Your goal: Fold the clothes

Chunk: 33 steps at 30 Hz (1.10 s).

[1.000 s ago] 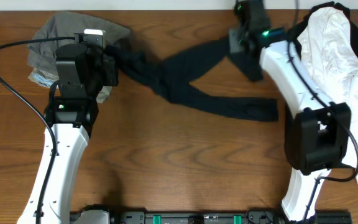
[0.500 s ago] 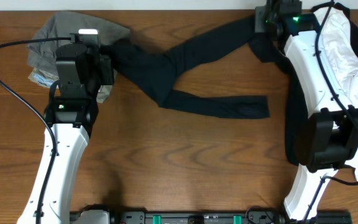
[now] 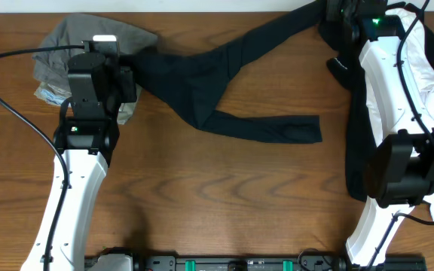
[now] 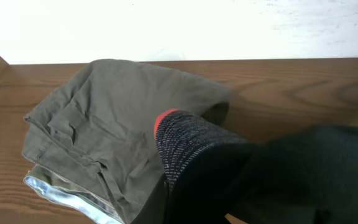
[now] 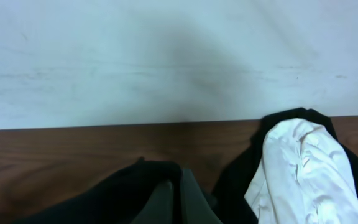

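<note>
I will next swing my right gripper up, then down to the left in the overhead view onto the bare wood, to let go of the trousers [image 3: 202,83] clear of the white garment.
Black trousers [image 3: 202,83] are stretched across the back of the table between my two grippers. My left gripper [image 3: 136,75] holds their left end beside a folded olive-grey garment [image 3: 66,45]; its fingers are hidden under the cloth. The left wrist view shows the trousers [image 4: 303,174] with a speckled, red-edged band and the olive garment [image 4: 104,118]. My right gripper [image 3: 334,11] is at the back edge, shut on the other end, as the right wrist view [image 5: 180,196] shows. One leg [image 3: 277,128] trails loose on the table.
A white garment [image 3: 420,60] lies on dark cloth at the far right and also shows in the right wrist view [image 5: 297,168]. A pale wall runs along the table's back edge. A cable [image 3: 6,83] loops at the left.
My right gripper has moved right and back with the trousers' end, pulling the cloth straighter. The loose leg has slid slightly. My left arm has not moved.
</note>
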Available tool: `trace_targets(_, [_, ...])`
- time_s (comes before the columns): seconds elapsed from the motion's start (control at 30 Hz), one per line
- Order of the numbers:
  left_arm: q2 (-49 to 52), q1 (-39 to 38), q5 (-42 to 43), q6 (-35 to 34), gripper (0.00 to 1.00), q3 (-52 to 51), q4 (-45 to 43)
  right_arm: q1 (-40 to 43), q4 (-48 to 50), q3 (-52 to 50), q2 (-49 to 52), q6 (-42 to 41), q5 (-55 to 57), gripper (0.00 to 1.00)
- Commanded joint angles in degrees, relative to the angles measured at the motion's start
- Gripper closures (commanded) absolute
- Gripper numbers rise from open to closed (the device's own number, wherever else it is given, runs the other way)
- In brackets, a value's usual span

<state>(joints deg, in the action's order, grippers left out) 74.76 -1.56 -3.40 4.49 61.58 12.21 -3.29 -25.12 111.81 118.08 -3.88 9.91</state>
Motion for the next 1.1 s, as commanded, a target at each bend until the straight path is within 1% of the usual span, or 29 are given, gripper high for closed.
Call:
trace_targets(0.0, [-3.02, 0.24, -1.2, -0.5, 0.94, 1.18, -0.24, 0.35, -0.35, 1.84, -4.76, -0.79, 0.85, 0.99])
trace_targets(0.33, [-16.39, 0.24, -1.62, -0.57, 0.94, 1.18, 1.03, 0.28, -7.19, 1.84, -14.97, -0.76, 0.83, 0.99])
trace_targets(0.57, [-26.32, -0.33, -1.57, -2.71, 0.94, 1.18, 1.16, 0.66, -13.51, 1.84, -22.32, -0.7, 0.83, 0.99])
trace_targets(0.87, [-37.33, -6.03, -1.55, -3.13, 0.94, 1.18, 2.43, 0.66, -22.21, 1.84, -30.47, -0.74, 0.11, 0.99])
trace_targets(1.0, [-39.36, -9.07, -1.49, -4.63, 0.94, 1.18, 2.03, 0.66, -23.93, 1.84, -33.14, -0.74, -0.17, 0.99])
trace_targets(1.07, [-39.19, -10.38, -1.18, -4.59, 0.94, 1.18, 1.75, 0.66, -24.28, 1.81, -33.44, -0.74, -2.58, 0.99])
